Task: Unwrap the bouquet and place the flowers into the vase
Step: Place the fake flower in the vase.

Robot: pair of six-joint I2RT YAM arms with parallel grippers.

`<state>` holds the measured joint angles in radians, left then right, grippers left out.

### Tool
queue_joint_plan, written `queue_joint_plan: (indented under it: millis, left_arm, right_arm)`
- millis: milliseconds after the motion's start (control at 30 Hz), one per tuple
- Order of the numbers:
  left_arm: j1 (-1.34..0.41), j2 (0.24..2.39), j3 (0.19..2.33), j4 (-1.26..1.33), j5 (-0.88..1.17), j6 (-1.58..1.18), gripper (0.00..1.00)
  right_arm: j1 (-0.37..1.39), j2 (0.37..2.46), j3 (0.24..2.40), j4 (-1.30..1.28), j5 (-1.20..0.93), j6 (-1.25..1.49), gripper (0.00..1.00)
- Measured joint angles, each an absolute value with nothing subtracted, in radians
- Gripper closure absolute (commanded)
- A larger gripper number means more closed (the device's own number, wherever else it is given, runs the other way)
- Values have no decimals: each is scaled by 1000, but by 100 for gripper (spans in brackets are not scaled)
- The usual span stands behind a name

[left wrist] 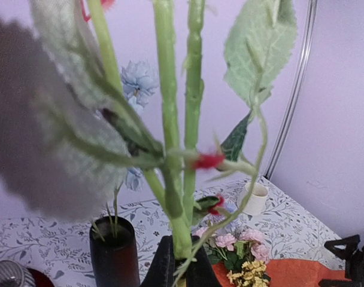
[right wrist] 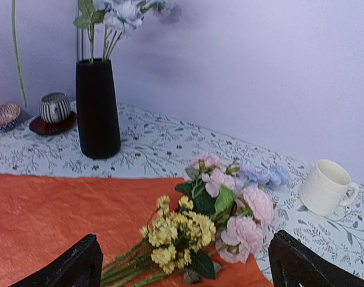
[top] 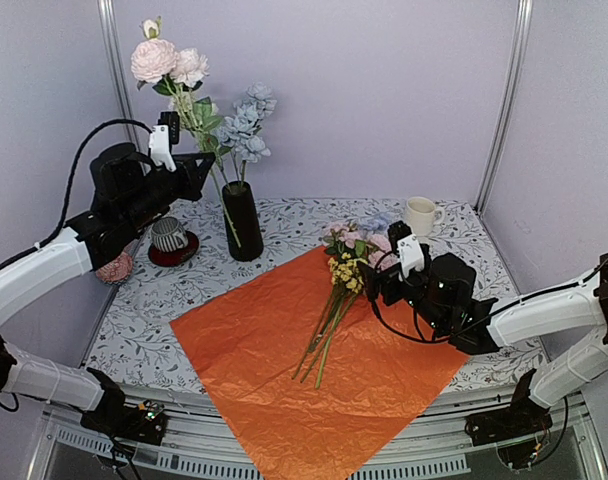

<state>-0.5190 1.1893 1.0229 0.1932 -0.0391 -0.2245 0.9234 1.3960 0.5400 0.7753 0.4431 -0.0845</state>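
Note:
The pink and white flowers' stems have their lower ends in front of the black vase's opening (top: 237,187) (left wrist: 112,231), so the robot's left gripper will next lift the stems up and outward over it, then lower and release them.
My left gripper (top: 206,168) is shut on the green stems of pink and white flowers (top: 166,62), held upright in the air just left of the black vase (top: 242,222). Their lower stem ends hang in front of the vase. In the left wrist view the fingers (left wrist: 164,269) pinch the stems (left wrist: 181,233). Pale blue flowers (top: 246,122) stand in the vase. The bouquet lies unwrapped: pink, blue and yellow flowers (top: 349,262) rest on the spread orange sheet (top: 284,370). My right gripper (right wrist: 185,270) is open just in front of these flowers (right wrist: 200,230), touching nothing.
A white mug (top: 420,214) stands at the back right. A striped cup (top: 168,234) on a red saucer sits left of the vase, with a small pink bowl (top: 114,268) to the left of it, slightly nearer the front. Walls close in the back and sides.

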Motion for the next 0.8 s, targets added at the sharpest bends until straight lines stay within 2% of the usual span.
queue_joint_plan:
  millis: [400, 800]
  left_arm:
    - [-449, 1292, 1259, 253, -70, -83, 99]
    - [-384, 1465, 1306, 434, -31, -83, 100]
  right_arm:
    - [924, 1501, 477, 915, 478, -86, 1]
    - [924, 1503, 478, 933, 460, -86, 1]
